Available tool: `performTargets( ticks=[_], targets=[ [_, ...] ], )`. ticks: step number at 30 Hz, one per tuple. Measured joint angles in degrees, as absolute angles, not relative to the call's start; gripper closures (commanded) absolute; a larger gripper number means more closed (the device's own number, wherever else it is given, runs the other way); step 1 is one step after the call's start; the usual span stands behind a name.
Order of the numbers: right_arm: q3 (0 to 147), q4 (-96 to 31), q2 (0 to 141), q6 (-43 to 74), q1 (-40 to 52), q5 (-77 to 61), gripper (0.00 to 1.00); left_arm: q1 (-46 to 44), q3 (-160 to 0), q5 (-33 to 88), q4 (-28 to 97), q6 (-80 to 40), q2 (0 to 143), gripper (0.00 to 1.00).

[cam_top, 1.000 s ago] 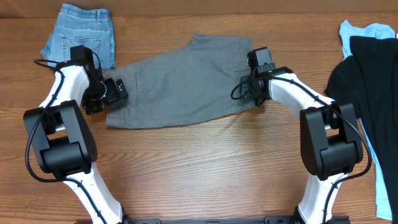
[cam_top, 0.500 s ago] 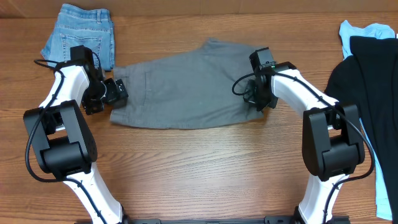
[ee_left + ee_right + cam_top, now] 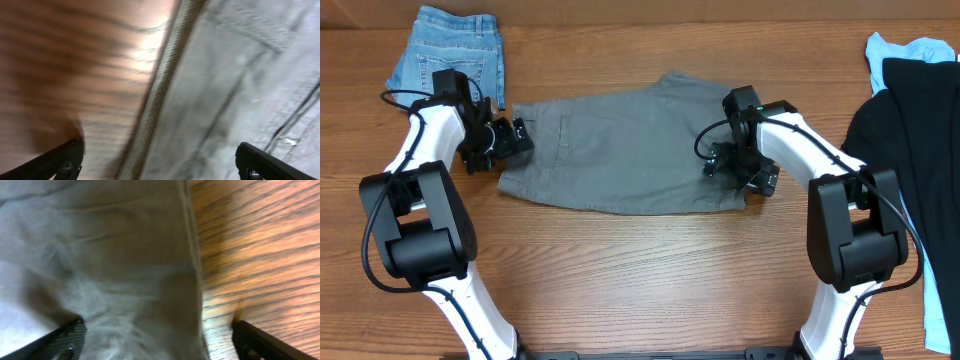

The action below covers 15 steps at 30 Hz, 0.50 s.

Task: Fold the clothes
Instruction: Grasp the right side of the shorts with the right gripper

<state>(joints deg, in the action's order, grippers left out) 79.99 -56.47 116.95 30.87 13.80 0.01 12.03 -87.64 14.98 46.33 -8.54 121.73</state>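
Next, my left gripper shifts to the right in the overhead view and closes on the waistband edge [image 3: 509, 160] [image 3: 145, 142], since that edge already runs between its open fingers.
The grey shorts [image 3: 620, 145] lie spread flat across the middle of the table, waistband to the left and leg hems to the right. My left gripper [image 3: 518, 140] hovers at the waistband end. In the left wrist view it [image 3: 160, 165] stands open, its fingers wide apart over the ribbed waistband edge [image 3: 165, 75]. My right gripper [image 3: 752, 180] is at the right hem corner. In the right wrist view it [image 3: 160, 342] is open above the grey cloth [image 3: 110, 255], straddling the hem edge and holding nothing.
A folded denim garment [image 3: 450, 50] lies at the back left, just behind the left arm. A black garment [image 3: 910, 130] over a light-blue one [image 3: 920, 48] is piled at the right edge. Bare wooden table [image 3: 640, 280] runs along the front.
The right gripper drew the shorts' leg end toward the front right, flattening the cloth, then opened and let go. The left gripper shifted slightly right along the waistband end.
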Motion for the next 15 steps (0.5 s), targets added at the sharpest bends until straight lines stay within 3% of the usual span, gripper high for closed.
performTargets(
  ticks=[15],
  targets=[
    [81.4, -53.3, 116.9, 27.3, 12.0, -7.5, 0.0, 7.6, -87.0, 15.7, 41.7, -5.3, 121.8, 0.03]
  ],
)
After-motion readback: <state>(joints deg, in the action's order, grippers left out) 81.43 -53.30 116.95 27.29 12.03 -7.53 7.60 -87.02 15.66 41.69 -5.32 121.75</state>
